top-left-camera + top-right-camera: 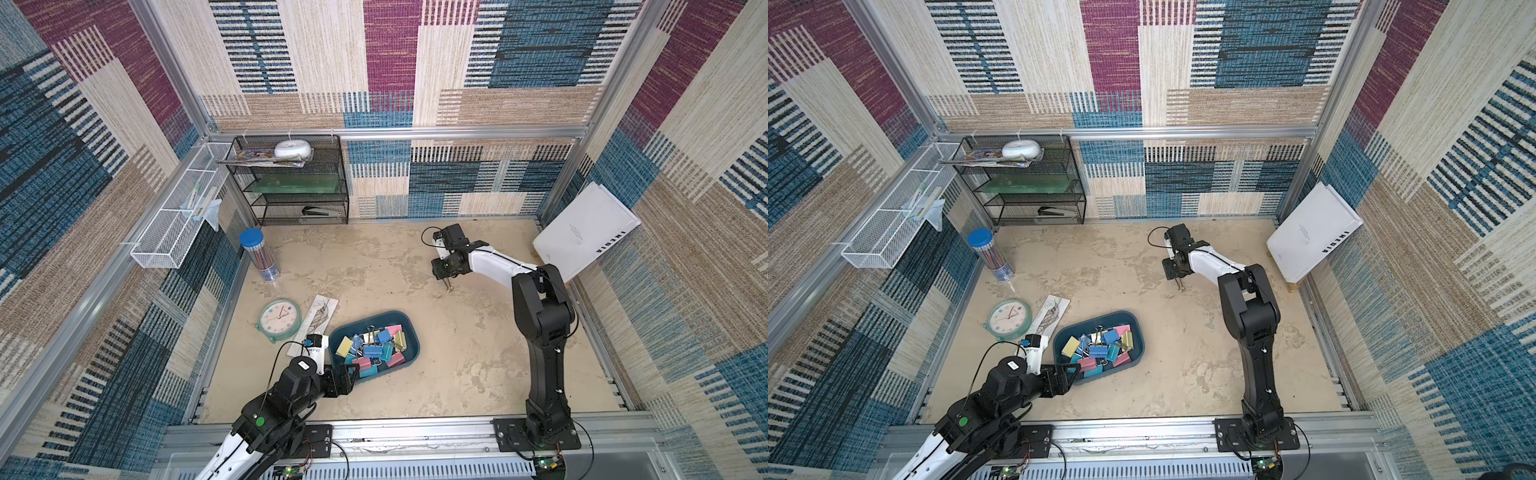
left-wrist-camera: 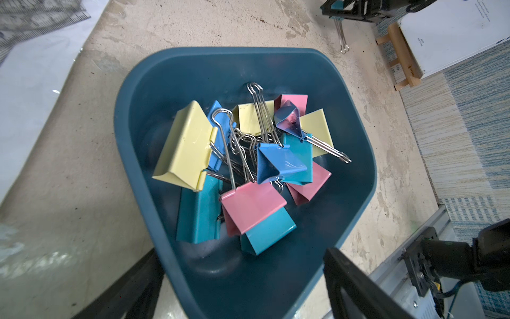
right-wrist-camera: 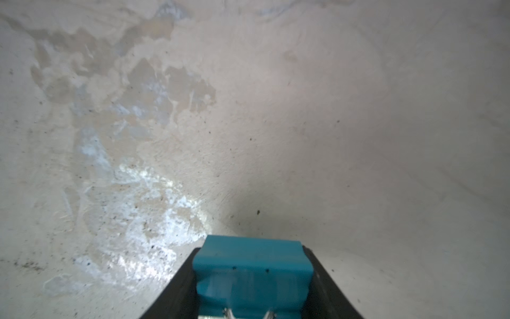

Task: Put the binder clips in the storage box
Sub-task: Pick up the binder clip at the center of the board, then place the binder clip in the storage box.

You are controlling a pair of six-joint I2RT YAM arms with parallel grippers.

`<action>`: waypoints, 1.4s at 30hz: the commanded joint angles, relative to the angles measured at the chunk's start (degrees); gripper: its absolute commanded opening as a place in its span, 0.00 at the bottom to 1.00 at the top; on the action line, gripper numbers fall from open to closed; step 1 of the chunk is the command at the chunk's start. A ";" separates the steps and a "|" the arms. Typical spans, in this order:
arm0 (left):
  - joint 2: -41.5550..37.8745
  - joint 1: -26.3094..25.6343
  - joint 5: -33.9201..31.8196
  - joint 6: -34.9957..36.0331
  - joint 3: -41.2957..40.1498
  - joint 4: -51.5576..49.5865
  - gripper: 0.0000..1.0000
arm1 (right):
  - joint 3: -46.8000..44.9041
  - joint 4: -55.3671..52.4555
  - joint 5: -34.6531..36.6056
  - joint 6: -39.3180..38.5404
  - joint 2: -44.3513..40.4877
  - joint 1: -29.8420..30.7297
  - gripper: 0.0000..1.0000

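Observation:
My right gripper moves back to the storage box next, over the heaped binder clips, and releases the teal clip there, since it still hangs outside the box.
The storage box, a dark teal tub, sits at the front left of the table. Several binder clips in yellow, pink, blue and teal lie heaped inside it. My left gripper is open over the box's near end, holding nothing. Towards the back of the table, my right gripper has both fingers pressed against a teal binder clip. That clip's wire handles hang down to the table.
A round clock and a printed strip lie left of the box. A pencil tube leans at the left wall. A black mesh rack and a white wire basket stand at the back left. A white book leans at the right.

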 commanded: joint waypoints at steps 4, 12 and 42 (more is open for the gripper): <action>0.02 0.05 -0.12 0.02 -0.17 0.58 0.93 | -0.20 -3.97 -1.79 -1.19 -8.49 5.80 0.44; -0.23 0.04 0.36 0.27 0.02 0.61 0.93 | -16.80 6.86 -14.25 0.67 -19.79 23.19 0.46; -9.03 0.05 -5.99 -0.76 1.43 -4.84 0.93 | -11.20 11.96 -13.76 -4.78 -7.49 34.91 0.80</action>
